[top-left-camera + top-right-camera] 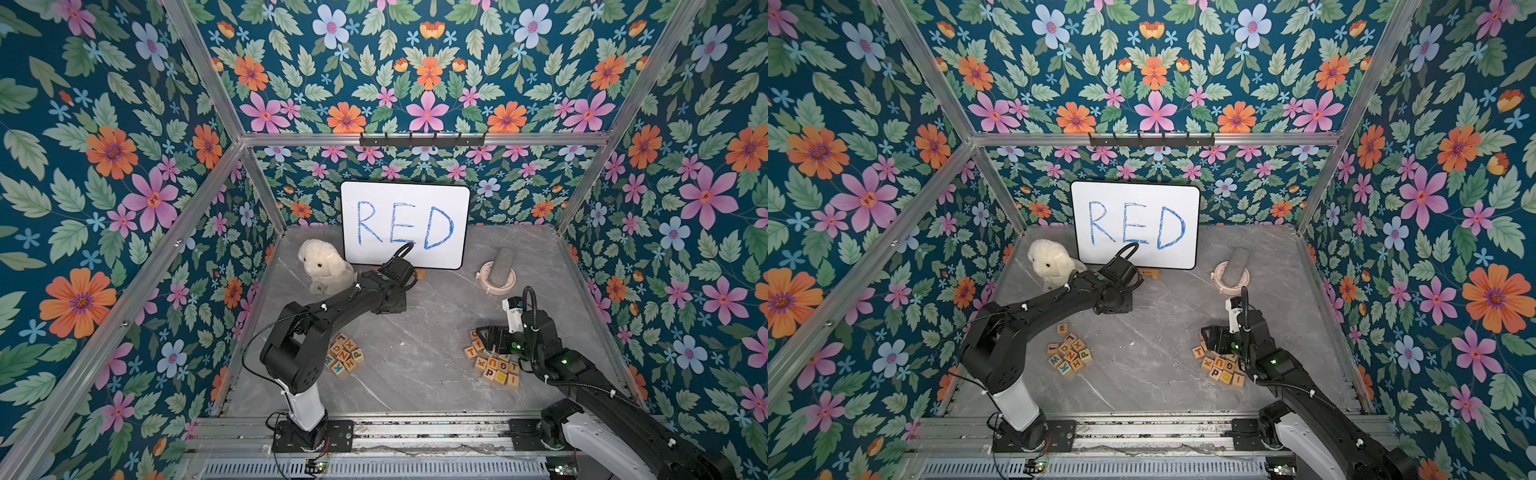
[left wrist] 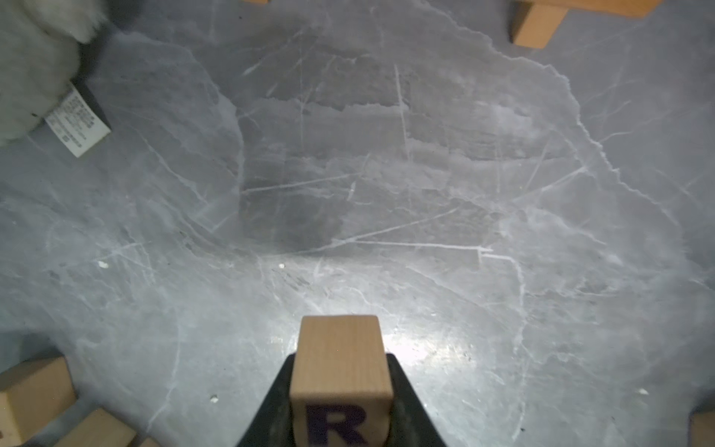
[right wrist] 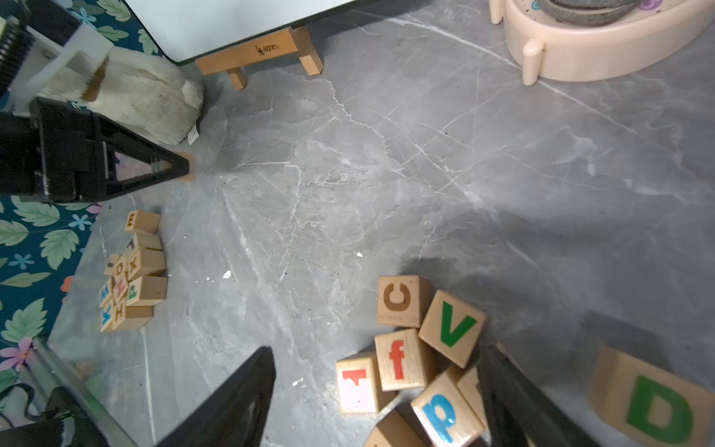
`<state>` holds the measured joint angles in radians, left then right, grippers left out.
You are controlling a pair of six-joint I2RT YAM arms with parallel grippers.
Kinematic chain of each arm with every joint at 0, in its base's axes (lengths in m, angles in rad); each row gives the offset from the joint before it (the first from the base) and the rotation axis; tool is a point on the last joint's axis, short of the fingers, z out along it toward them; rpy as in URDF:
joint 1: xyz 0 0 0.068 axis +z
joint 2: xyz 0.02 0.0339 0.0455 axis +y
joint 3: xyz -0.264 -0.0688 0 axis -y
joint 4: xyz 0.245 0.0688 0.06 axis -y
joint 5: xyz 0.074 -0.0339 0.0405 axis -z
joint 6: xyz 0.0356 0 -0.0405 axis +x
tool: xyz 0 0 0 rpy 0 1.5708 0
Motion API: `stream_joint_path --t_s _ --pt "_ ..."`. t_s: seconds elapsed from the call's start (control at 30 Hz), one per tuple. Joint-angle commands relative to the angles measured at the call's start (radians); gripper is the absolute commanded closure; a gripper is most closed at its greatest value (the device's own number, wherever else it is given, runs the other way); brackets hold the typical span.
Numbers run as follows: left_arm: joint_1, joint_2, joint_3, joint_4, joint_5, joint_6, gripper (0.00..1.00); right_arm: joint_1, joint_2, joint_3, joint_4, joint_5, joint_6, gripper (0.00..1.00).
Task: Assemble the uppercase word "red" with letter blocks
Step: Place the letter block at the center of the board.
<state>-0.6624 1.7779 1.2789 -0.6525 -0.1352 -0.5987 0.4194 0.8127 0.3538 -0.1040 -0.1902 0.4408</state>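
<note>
Next, the left gripper lowers down and slightly toward the plush seal to release the R on the bare marble before the whiteboard point(image 2: 294, 257), clear of both piles.
My left gripper point(image 2: 341, 360) is shut on a pale wooden letter block with a purple R point(image 2: 340, 348), held low over the grey marble table. In both top views that gripper point(image 1: 390, 308) points down in front of the whiteboard and hides the block. My right gripper point(image 3: 375, 371) is open over the right-hand pile of letter blocks point(image 1: 494, 365), with t, f and p blocks between its fingers point(image 3: 240, 398). A block with a green D point(image 3: 654, 398) lies just outside one finger. A block with an orange-brown E point(image 1: 1063, 329) sits at the far edge of the left pile point(image 1: 345, 353).
A whiteboard point(image 1: 405, 224) with blue handwritten RED stands on a wooden stand point(image 3: 267, 52) at the back. A white plush seal point(image 1: 324, 268) sits to its left, close to the left gripper. A pink bowl point(image 1: 484, 278) holding a grey object stands at the back right.
</note>
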Motion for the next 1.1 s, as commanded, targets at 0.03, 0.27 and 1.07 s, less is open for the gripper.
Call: stream_joint_path --t_s 0.03,0.27,1.07 --pt "0.008 0.039 0.031 -0.036 -0.06 0.031 1.0 0.081 -0.007 -0.05 0.143 0.114 -0.048 0.02" --pt "0.035 0.081 0.033 0.007 -0.046 0.05 1.0 0.153 -0.004 -0.056 0.159 0.183 -0.111 0.01" --pt "0.092 0.121 -0.029 0.089 -0.016 0.099 0.82 0.156 0.04 -0.042 0.152 0.213 -0.108 0.01"
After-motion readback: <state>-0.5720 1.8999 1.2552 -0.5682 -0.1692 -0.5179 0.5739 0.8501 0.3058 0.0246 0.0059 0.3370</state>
